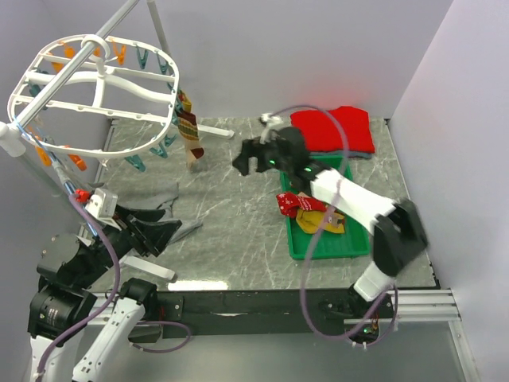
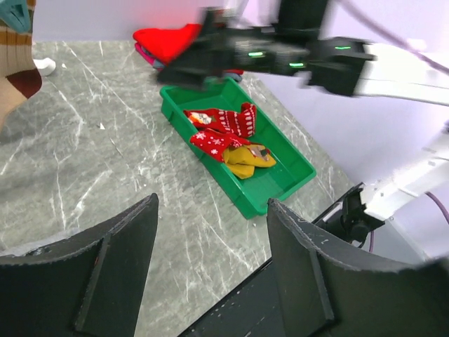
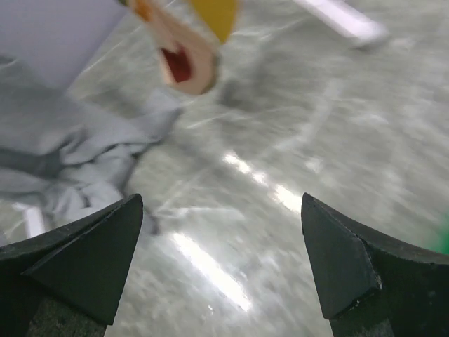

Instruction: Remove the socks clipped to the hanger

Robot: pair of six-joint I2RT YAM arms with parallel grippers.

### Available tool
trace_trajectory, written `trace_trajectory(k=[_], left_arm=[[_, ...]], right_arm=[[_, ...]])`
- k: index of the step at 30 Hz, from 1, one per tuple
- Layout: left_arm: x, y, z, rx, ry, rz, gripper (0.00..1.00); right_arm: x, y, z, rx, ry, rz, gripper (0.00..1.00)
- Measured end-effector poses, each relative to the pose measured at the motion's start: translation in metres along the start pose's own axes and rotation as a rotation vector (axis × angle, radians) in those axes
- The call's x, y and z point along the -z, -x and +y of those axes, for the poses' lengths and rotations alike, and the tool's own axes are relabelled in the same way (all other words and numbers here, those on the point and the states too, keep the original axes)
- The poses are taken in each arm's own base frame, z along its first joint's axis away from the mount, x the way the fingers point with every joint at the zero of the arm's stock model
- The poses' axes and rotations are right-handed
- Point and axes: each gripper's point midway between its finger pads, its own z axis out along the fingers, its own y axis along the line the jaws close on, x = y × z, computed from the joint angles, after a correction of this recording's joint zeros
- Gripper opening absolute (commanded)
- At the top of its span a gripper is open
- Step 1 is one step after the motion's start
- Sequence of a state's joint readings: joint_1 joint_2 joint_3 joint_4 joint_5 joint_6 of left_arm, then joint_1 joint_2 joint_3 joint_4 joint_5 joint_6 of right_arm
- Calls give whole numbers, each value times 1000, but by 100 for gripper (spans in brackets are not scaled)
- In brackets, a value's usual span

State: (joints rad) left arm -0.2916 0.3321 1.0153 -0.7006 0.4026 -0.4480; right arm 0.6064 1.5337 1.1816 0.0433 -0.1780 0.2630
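Note:
My open right gripper moves across onto the striped sock's lower edge (image 1: pixel 196 153) (image 3: pixel 181 69) next and closes, since the sock dangles to its left in the top view.
The white oval hanger (image 1: pixel 95 87) hangs at the upper left, with orange and teal clips round its rim. One tan striped sock (image 1: pixel 189 127) still dangles from its right rim; it also shows in the left wrist view (image 2: pixel 17 77) and, blurred, in the right wrist view (image 3: pixel 186 63). Red patterned socks (image 1: pixel 293 204) (image 2: pixel 224 130) and a yellow sock (image 1: pixel 320 223) (image 2: pixel 245 160) lie in the green tray (image 1: pixel 296 247) (image 2: pixel 291 179). My right gripper (image 1: pixel 248 161) (image 3: pixel 221 200) hovers open over the table, between tray and hanging sock, holding nothing. My left gripper (image 1: pixel 171 227) (image 2: pixel 210 203) stands open and empty near the front left.
A folded red garment (image 1: pixel 334 127) (image 2: pixel 168 38) lies at the back right behind the tray. A crumpled grey cloth (image 1: pixel 163 199) (image 3: pixel 70 154) lies on the marble table below the hanger. One white stand foot (image 1: pixel 211 129) rests near the back wall, another near the table's front edge.

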Motion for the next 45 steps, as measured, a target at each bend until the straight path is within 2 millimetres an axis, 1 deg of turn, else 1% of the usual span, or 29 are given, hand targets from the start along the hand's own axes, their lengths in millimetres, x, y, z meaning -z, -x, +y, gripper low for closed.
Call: trace_trajectory(k=[2,4,7,10,13,15,18,20,25,27,30,33,35,36,39,41,43,45], left_arm=[[1,1,0,3,3,-8,68],[2,1,0,5,6,-12,69],[2,2,1,6,11,-15,69],[2,2,1,5,11,-15,70],[2,2,1,5,11,-15,70],[2,2,1,5,11,-15,70],[2,2,1,5,11,-15,70],[2,1,1,5,12,-13,70],[3,-1,3,6,21,-3,70],[4,-1,3,2,25,-3,70],[5,0,3,-4,27,-5,70],[5,1,3,-8,27,-6,70],[5,1,3,-9,27,-6,70],[5,1,3,-9,27,-6,70],[5,1,3,-14,27,-5,70],[5,1,3,-15,27,-5,69],[5,1,3,-15,27,-5,70],[5,1,3,-15,26,-5,75]], right_arm=[[-37,-4,16,6,93,16,100],[-68,-8,28,12,161,26,100],[-99,-8,44,24,240,22,97],[-117,-1,65,45,319,1,94],[-126,6,88,75,391,-20,91],[-130,10,98,96,418,-38,88],[-138,10,108,118,448,-56,85],[-146,7,109,124,447,-65,85],[-167,-11,94,125,399,-45,84],[-176,-15,89,128,381,-44,84],[-184,-23,80,133,345,-38,83],[-186,-24,77,136,333,-39,80],[-188,-22,76,138,328,-47,67],[-190,-20,76,140,326,-53,47],[-195,-17,78,141,332,-62,20],[-195,-19,78,133,335,-55,14],[-193,-20,82,121,348,-48,11],[-189,-26,83,110,357,-39,5]])
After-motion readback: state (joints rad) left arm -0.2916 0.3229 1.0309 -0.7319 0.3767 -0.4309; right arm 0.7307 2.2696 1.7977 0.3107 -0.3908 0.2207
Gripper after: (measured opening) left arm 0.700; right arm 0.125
